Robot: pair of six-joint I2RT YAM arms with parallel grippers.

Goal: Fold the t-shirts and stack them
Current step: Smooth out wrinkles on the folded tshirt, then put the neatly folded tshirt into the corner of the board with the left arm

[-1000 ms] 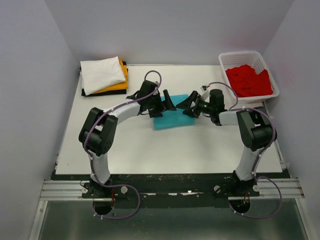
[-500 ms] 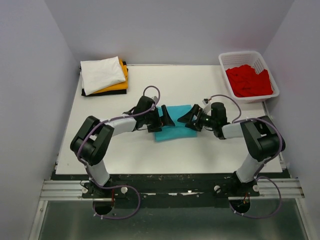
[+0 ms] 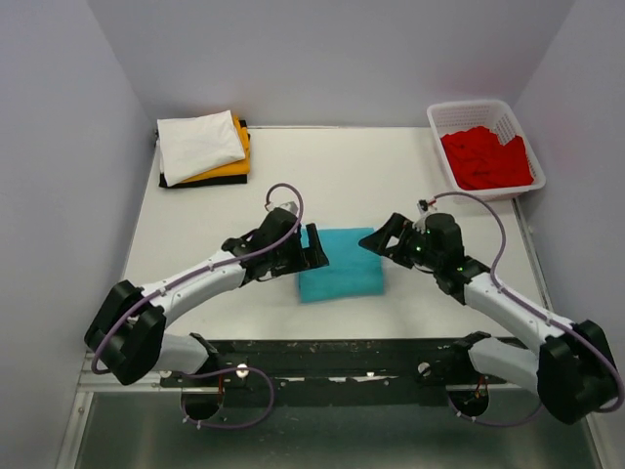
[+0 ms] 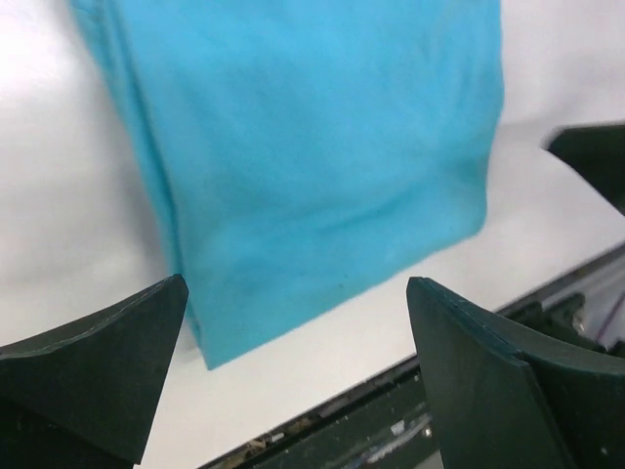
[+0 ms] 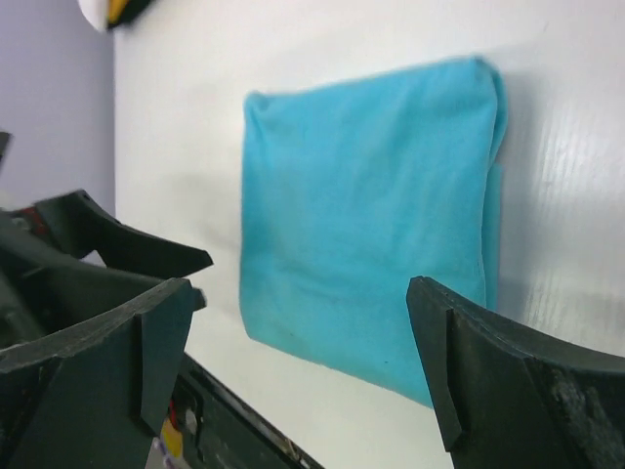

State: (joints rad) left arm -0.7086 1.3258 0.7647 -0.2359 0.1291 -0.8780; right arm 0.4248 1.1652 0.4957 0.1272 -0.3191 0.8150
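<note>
Next, the left gripper lowers onto the middle of the side edge farthest from my right gripper and closes, since the teal t-shirt (image 3: pixel 341 264) already lies folded flat.
The teal t-shirt (image 3: pixel 341 264) lies folded into a flat rectangle on the white table, between my two grippers. It also shows in the left wrist view (image 4: pixel 312 156) and in the right wrist view (image 5: pixel 371 225). My left gripper (image 3: pixel 314 249) is open and empty at the shirt's left edge. My right gripper (image 3: pixel 379 238) is open and empty at the shirt's upper right corner. A folded stack with a white shirt (image 3: pixel 198 145) on top of an orange-yellow shirt (image 3: pixel 234 168) and a black shirt (image 3: pixel 200 182) sits at the back left. Red shirts (image 3: pixel 485 156) fill the basket.
The white lattice basket (image 3: pixel 476 114) stands at the back right corner. The table's near edge with a black rail (image 3: pixel 342 347) runs just below the teal shirt. Grey walls close in the left, back and right sides.
Both arms have drawn back toward the near edge and risen. The teal shirt now lies nearer the front edge as a fuller rectangle, and both grippers are off it.
</note>
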